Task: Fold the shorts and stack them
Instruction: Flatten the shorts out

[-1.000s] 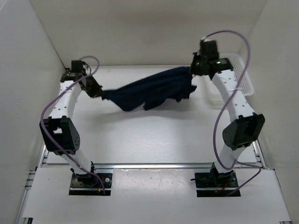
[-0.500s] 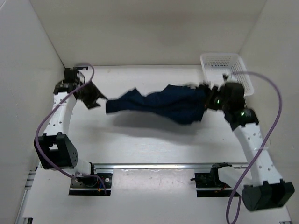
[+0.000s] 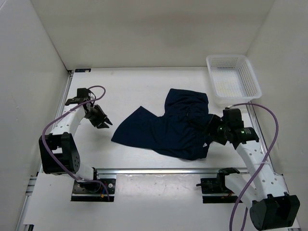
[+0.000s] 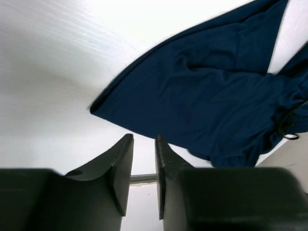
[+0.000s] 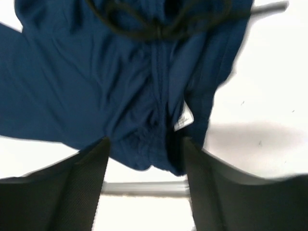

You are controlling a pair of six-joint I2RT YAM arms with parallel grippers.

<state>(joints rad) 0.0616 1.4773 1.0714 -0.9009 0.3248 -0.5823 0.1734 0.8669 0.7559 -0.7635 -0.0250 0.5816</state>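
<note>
My left gripper is still away from the leg's near corner. It needs to move back and across next, then down onto the leg's hem [image 3: 114, 137] [image 4: 103, 104] beside that corner.
The dark navy shorts [image 3: 163, 130] lie spread and rumpled on the white table, one leg pointing left, the waistband at the right. My left gripper [image 3: 103, 120] hovers just left of that leg's corner; in the left wrist view its jaws [image 4: 144, 142] stand a narrow gap apart with nothing between them, the shorts [image 4: 202, 96] lying ahead. My right gripper [image 3: 208, 129] is open at the waistband end. In the right wrist view its jaws [image 5: 144, 144] stand wide apart over the edge of the shorts [image 5: 96, 86], with the white label [image 5: 183, 120] and black drawstring [image 5: 154, 24] showing.
A white mesh basket [image 3: 226, 57] stands at the back right corner. A metal rail [image 3: 159, 170] runs along the near edge of the table. White walls close in the left, back and right sides.
Both grippers have opened and let go of the shorts, which dropped from a stretched hold onto the table. Both arms have pulled back toward the near edge.
</note>
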